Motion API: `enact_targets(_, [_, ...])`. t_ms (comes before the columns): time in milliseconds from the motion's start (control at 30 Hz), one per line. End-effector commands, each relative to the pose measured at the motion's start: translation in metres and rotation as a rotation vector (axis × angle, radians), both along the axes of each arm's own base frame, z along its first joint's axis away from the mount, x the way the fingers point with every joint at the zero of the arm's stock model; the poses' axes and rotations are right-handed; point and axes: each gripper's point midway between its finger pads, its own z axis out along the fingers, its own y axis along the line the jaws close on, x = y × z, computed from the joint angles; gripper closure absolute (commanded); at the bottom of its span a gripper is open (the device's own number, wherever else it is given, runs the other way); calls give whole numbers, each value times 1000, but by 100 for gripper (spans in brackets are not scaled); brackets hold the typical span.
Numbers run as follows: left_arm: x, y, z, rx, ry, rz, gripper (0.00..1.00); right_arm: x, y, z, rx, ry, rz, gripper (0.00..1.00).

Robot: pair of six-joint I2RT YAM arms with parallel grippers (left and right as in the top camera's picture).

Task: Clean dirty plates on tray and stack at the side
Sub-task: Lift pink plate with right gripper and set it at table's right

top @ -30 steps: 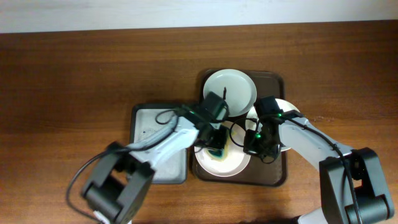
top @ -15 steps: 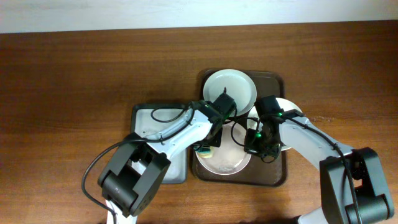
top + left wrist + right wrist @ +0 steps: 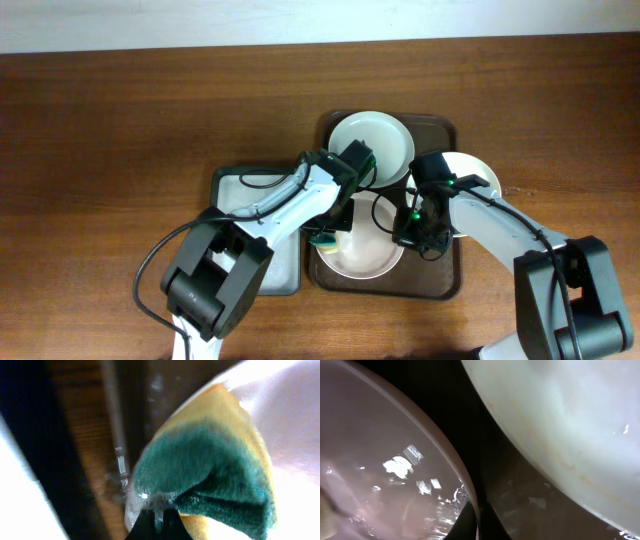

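The near plate looks wet and clean, so the robot's left gripper will go up and take the sponge (image 3: 210, 470) to the left in the overhead view, onto the grey tray.
Three pale plates lie on the dark brown tray (image 3: 445, 280): a far plate (image 3: 372, 140), a right plate (image 3: 472, 172) and a near plate (image 3: 365, 252). My left gripper (image 3: 325, 238) is shut on a green-yellow sponge (image 3: 210, 470) at the near plate's left rim (image 3: 295, 405). My right gripper (image 3: 407, 232) is shut on the near plate's right rim (image 3: 450, 455). The right plate's upper face (image 3: 560, 420) shows beside it in the right wrist view. The near plate's centre looks wet and pale.
A smaller grey tray (image 3: 250, 200) lies left of the brown tray on the wooden table (image 3: 120, 130). The left arm reaches across the grey tray. The right arm lies over the brown tray's right side.
My left gripper has carried the sponge from the near plate's middle to its left rim. The yellowish smear seen in the plate earlier is gone. The right gripper has not moved.
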Motion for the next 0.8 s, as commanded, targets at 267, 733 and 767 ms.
enact_targets(267, [4, 140, 45, -185, -15, 186, 100, -3, -58, 111, -264, -431, 101, 96])
enact_targets(733, [-12, 150, 117, -358, -208, 143, 0, 3, -14, 218, -1007, -1001, 445, 96])
enact_targets(767, [-12, 150, 117, -358, -208, 142, 0, 1, -10, 225, -1027, -1035, 446, 96])
